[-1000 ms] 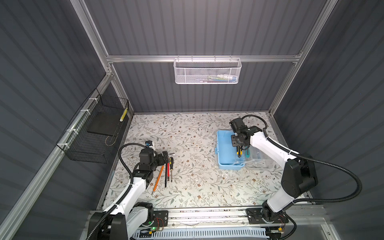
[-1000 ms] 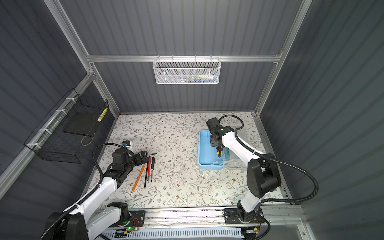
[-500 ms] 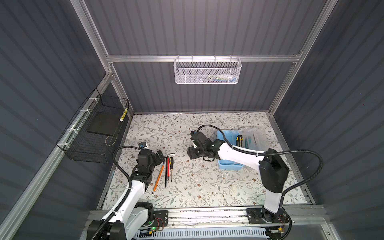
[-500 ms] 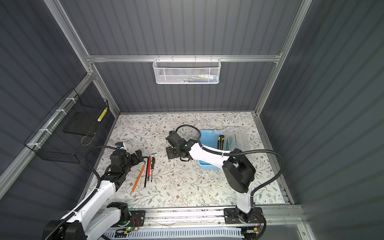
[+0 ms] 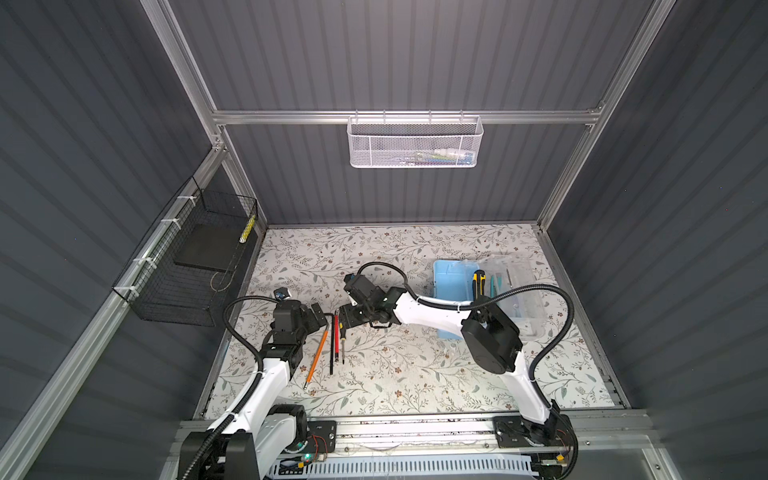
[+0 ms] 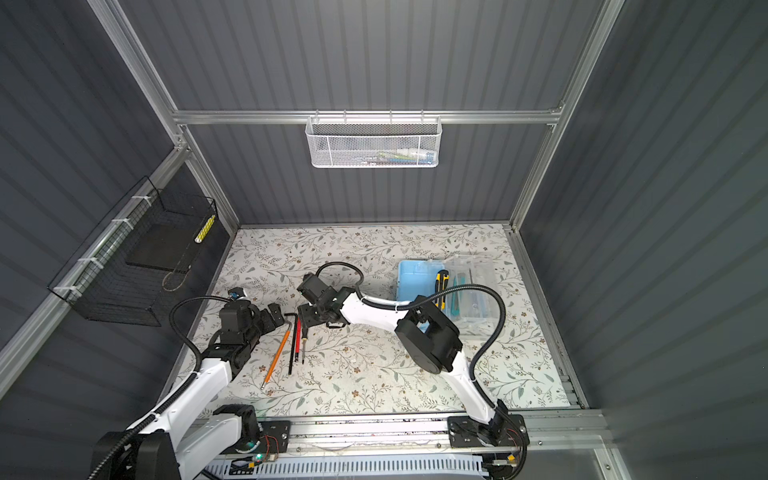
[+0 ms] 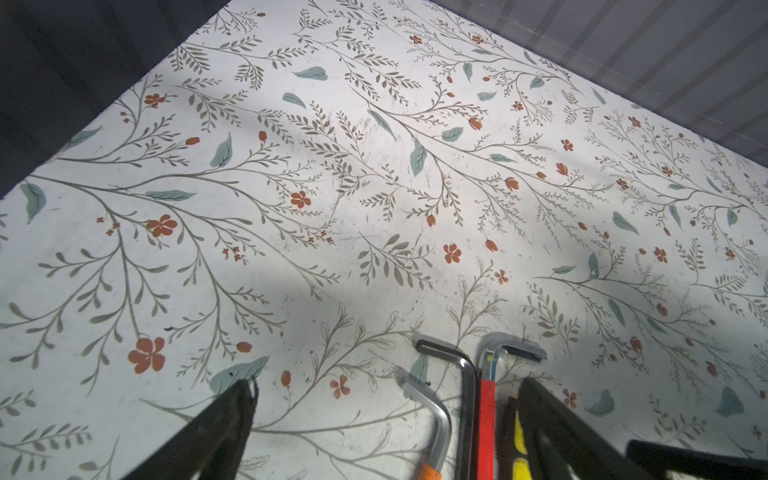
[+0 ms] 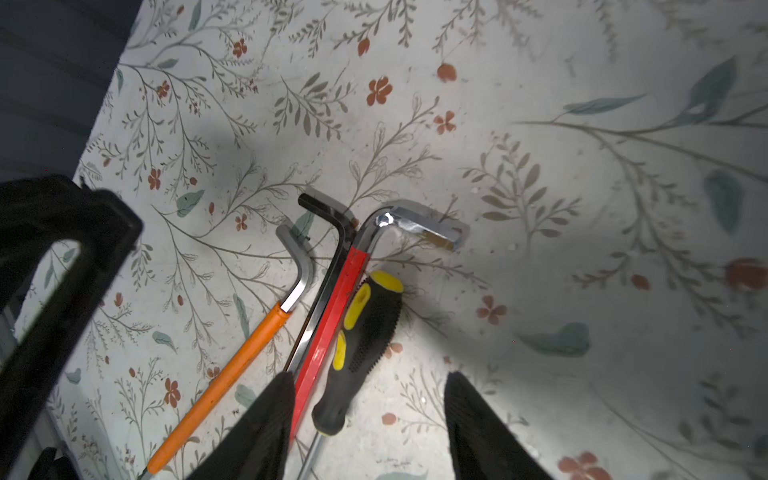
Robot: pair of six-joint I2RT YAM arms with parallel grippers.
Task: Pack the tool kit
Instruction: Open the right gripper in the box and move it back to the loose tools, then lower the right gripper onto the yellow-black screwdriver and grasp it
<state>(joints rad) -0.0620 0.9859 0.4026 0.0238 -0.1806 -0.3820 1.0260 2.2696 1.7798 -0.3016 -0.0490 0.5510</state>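
Note:
The right gripper moves down and toward the red-sleeved hex key next, its open fingers astride the screwdriver's handle [image 5: 342, 328] [image 8: 361, 352], because that handle lies close beside the key.
The tool kit's light-blue box [image 5: 451, 286] [image 6: 409, 282] lies open at the right, its clear lid [image 5: 515, 291] folded outward; black-and-yellow-handled pliers [image 5: 478, 282] and slim teal tools rest inside. On the mat at the left lie an orange-sleeved hex key [image 8: 220, 382] [image 5: 318, 353], a black hex key [image 8: 328, 257], a red-sleeved hex key [image 8: 328, 332] and a small black-and-yellow screwdriver [image 8: 361, 345] [image 5: 343, 336]. My right gripper [image 8: 368, 399] [image 5: 347, 316] hovers open over that screwdriver's handle. My left gripper [image 7: 386, 388] [image 5: 320, 315] stands open beside the hex keys' bent ends.
A white mesh basket [image 5: 415, 143] hangs on the back wall. A black wire basket [image 5: 191, 266] is fixed to the left wall. My right arm stretches across the mat's middle, and the two grippers are close together over the tools.
My right arm has swung from the box leftward across the mat to the loose tools, leaving pliers in the box. The left arm has barely moved.

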